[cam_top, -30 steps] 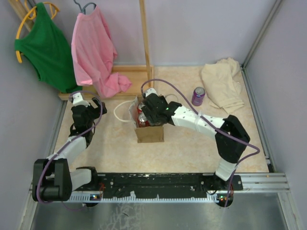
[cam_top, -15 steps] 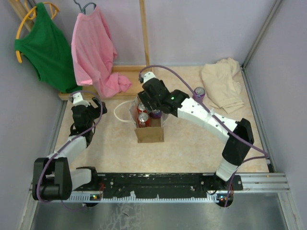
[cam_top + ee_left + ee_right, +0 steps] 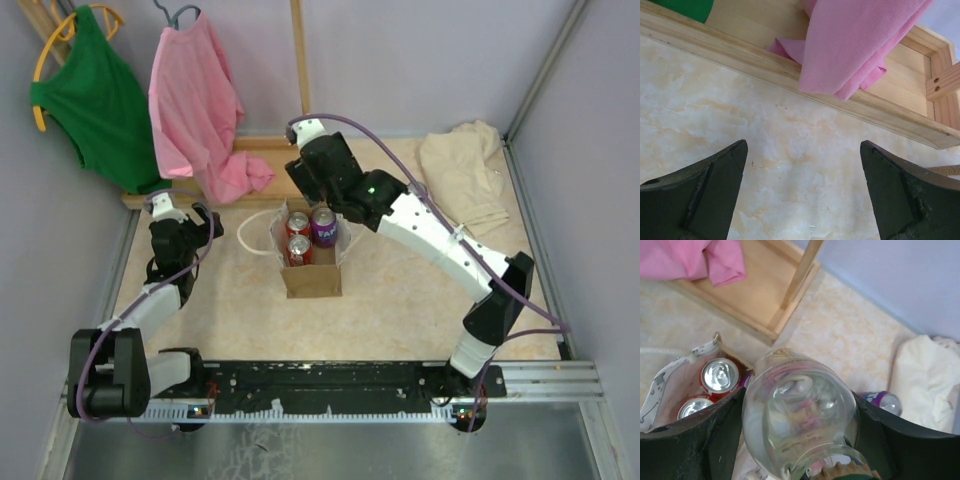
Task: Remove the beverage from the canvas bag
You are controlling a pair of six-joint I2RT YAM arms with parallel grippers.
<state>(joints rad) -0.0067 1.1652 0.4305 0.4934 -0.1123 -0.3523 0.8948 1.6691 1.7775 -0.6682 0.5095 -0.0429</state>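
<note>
I will next lower my right gripper toward the loose can to release the bottle point(image 3: 790, 405), because bare table beside that can is below, to the right in the top view.
The tan-brown canvas bag point(image 3: 312, 280) with white loop handles stands open at mid-table. It holds two red cans point(image 3: 298, 248) and a purple can point(image 3: 324, 227). My right gripper point(image 3: 318, 190) hangs above the bag's far edge, shut on a clear glass bottle point(image 3: 790, 405) with a crown cap. In the right wrist view the bottle fills the space between the fingers point(image 3: 715, 435), and the bag point(image 3: 670, 385) with the red cans point(image 3: 720, 375) lies below left. My left gripper point(image 3: 207, 225) is open and empty over bare table point(image 3: 802, 155), left of the bag.
A wooden rack base point(image 3: 270, 160) lies behind the bag, with a pink shirt point(image 3: 195, 105) and a green shirt point(image 3: 95, 95) hanging over it. A beige cloth point(image 3: 462, 175) lies at the back right. A loose purple can point(image 3: 883, 401) stands near it.
My right gripper has risen out of the bag and moved toward the back with the glass bottle in it, uncovering the cans inside. The left arm has not moved.
</note>
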